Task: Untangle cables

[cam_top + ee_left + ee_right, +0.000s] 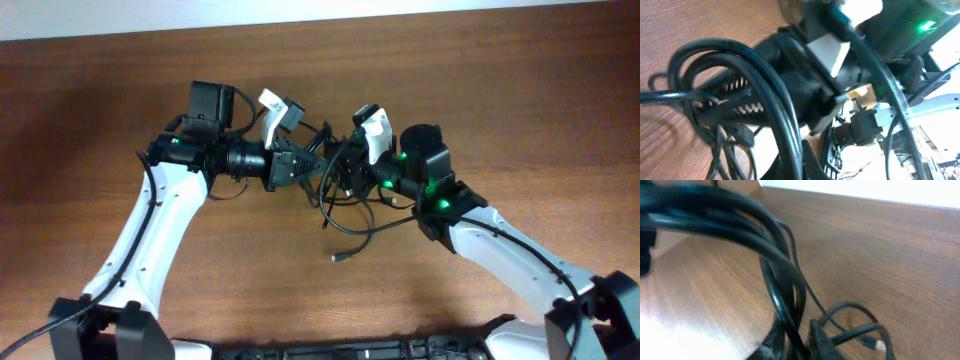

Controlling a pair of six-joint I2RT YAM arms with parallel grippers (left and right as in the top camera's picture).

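Observation:
My left gripper should next lift, then tip downward over the middle of the table and let go of the doubled loop there, because the loop's cords are bunched up with the tangle.
The cables (345, 205) are thin black cords bunched in a tangle at the table's middle, between my two grippers. One loose end with a small plug (338, 259) lies toward the front. My left gripper (312, 168) points right and is shut on a bundle of cords. In the left wrist view, cable loops (765, 85) run down between its jaws (789, 167). My right gripper (345, 178) points left and is shut on cords of the same tangle. In the right wrist view, cables (775, 245) pass between its jaws (794, 342), and a plug end (880, 345) lies on the wood.
The wooden table (480, 90) spreads around the tangle. The two grippers are very close, almost touching. The right arm's body (840, 55) fills much of the left wrist view. The arm bases stand at the front edge (330, 350).

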